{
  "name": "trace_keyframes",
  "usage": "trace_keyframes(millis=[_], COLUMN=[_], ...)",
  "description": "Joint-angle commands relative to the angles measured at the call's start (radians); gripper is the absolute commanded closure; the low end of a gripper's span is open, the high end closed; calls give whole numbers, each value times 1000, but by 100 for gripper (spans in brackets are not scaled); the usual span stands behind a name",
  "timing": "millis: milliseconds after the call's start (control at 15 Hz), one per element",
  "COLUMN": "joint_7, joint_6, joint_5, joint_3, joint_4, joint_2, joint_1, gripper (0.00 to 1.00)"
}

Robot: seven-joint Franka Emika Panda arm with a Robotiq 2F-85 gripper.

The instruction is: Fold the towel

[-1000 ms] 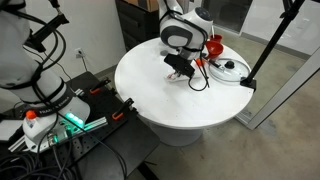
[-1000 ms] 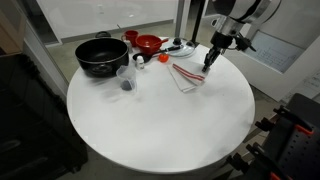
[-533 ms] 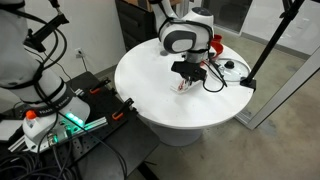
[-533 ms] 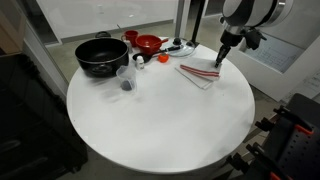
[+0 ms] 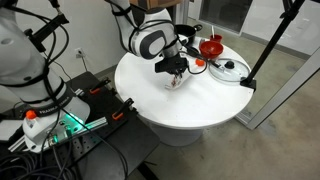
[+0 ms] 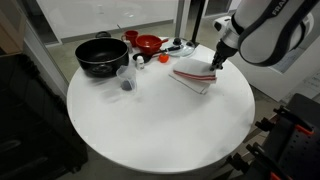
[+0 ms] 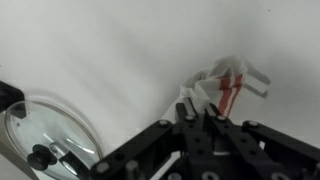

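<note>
The towel (image 6: pixel 194 77) lies bunched. My gripper will lift the pinched white cloth, tilt its fingers toward the red bowl, and then open above the table.
The towel (image 6: pixel 194 77) is a thin white cloth with a red stripe, lying bunched on the round white table (image 6: pixel 160 120) near the far right. It also shows in an exterior view (image 5: pixel 178 83) and in the wrist view (image 7: pixel 226 79). My gripper (image 6: pixel 216 62) is at the towel's right edge, with its fingers pressed together on the cloth. In the wrist view the gripper (image 7: pixel 207 118) pinches white cloth, and the rest of the towel hangs crumpled beyond the fingertips. In an exterior view the gripper (image 5: pixel 174 72) sits just above the towel.
A glass pot lid (image 6: pixel 182 46) lies just behind the towel; it also shows in the wrist view (image 7: pixel 45 135). A red bowl (image 6: pixel 148 43), a black pot (image 6: pixel 100 55) and a clear cup (image 6: pixel 126 80) stand at the back left. A black pole (image 5: pixel 262 50) leans beside the table.
My gripper has moved across the table with the towel's edge in it. The towel went from a flat strip to a thicker bunched shape. The arm has swung round.
</note>
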Motion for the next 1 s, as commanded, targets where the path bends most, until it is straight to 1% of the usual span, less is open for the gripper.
trace_keyframes(millis=[0,67,200,267,333,400,467,600,733,800,867,933], joint_7=[-100,-154,-225,-253,-214,-204,-188,-156,-124,-107,-92,-75], joint_6=[216,121,132,131,130,127,124,118,115,115,115,114], joint_5=[93,153,269,333,340,372,378,388,382,373,364,355], joint_3=[-221,-259,-347,-395,-448,-479,-506,-549,-578,-586,-591,-586], joint_4=[-101,-74,-61,-39,-40,-44,-43,-46,-53,-57,-60,-67], joint_2=[35,-35,-28,-18,-10,-6,5,23,37,43,48,46], joint_1=[272,347,496,573,654,717,763,842,891,904,910,907], gripper=[98,98,97,65,63,58,49,35,20,11,5,0])
